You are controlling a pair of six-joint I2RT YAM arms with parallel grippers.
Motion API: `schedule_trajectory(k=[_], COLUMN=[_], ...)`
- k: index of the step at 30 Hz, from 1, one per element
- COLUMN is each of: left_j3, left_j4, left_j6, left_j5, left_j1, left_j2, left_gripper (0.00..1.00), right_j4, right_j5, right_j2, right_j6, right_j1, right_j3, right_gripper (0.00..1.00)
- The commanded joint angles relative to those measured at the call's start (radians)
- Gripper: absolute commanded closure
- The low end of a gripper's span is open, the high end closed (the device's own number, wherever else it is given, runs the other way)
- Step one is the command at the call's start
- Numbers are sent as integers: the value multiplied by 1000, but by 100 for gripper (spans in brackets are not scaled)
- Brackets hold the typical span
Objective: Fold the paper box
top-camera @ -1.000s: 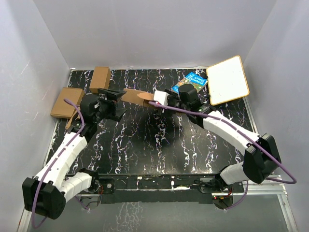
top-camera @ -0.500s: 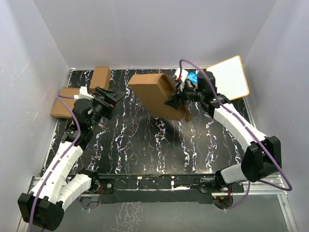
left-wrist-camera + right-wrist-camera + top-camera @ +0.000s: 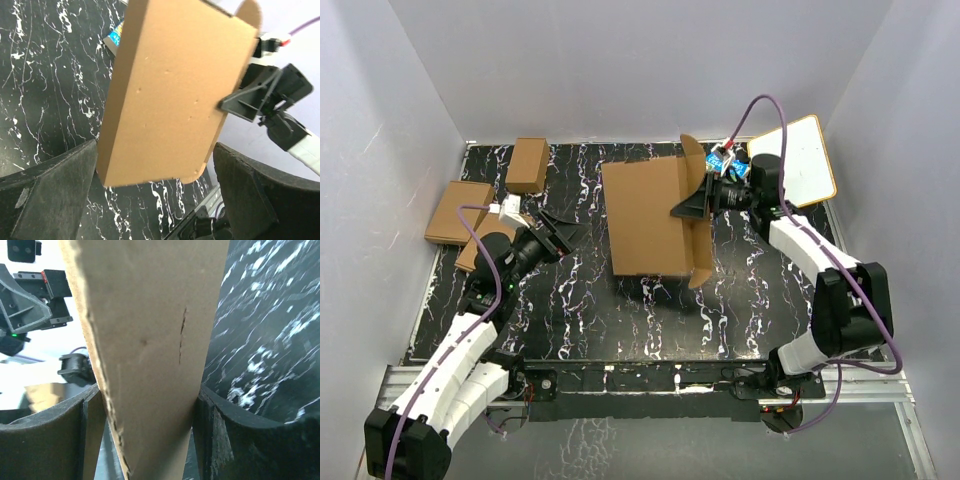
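Observation:
The paper box (image 3: 650,215) hangs above the table, so the right gripper will next lower until the box lies flat on the bare marbled tabletop below and let go of its edge.
The paper box (image 3: 650,215) is a flat brown cardboard mailer held off the black marbled table, its broad face turned up to the top camera. My right gripper (image 3: 695,205) is shut on its right edge, where a flap (image 3: 700,250) sticks out. In the right wrist view the cardboard (image 3: 150,340) fills the gap of that gripper (image 3: 147,440), and both pads press on it. My left gripper (image 3: 560,230) hangs open to the left of the box, well apart from it. In the left wrist view the box (image 3: 175,95) floats beyond my open left gripper (image 3: 155,200).
Three smaller folded cardboard boxes (image 3: 528,163) (image 3: 458,212) lie at the back left. A blue book (image 3: 725,160) lies behind the right gripper, mostly hidden. A white board (image 3: 795,165) leans at the back right corner. Grey walls close in three sides.
The right arm has lifted the box, turned its broad face upward and carried it toward the right. The left arm has drawn back toward the near left, still open.

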Motion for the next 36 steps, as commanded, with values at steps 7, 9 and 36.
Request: schedule_trajectory(k=[7,9,36], left_j3=[-40,-43,20], left_j4=[2,-22,-169], left_j6=[37,34,94], left_j5=[57,49,7], left_j1=[3,3,2], left_j2=[-15,0,135], left_gripper=[3,3,4], right_j4=[403,406,-209], right_j5=[-65,-68,396], right_j2=[130,180,248], right_j6=[453,462,-123], right_j1=[2,3,2], right_j3=[-191,-190,-116], right_gripper=[55,54,2])
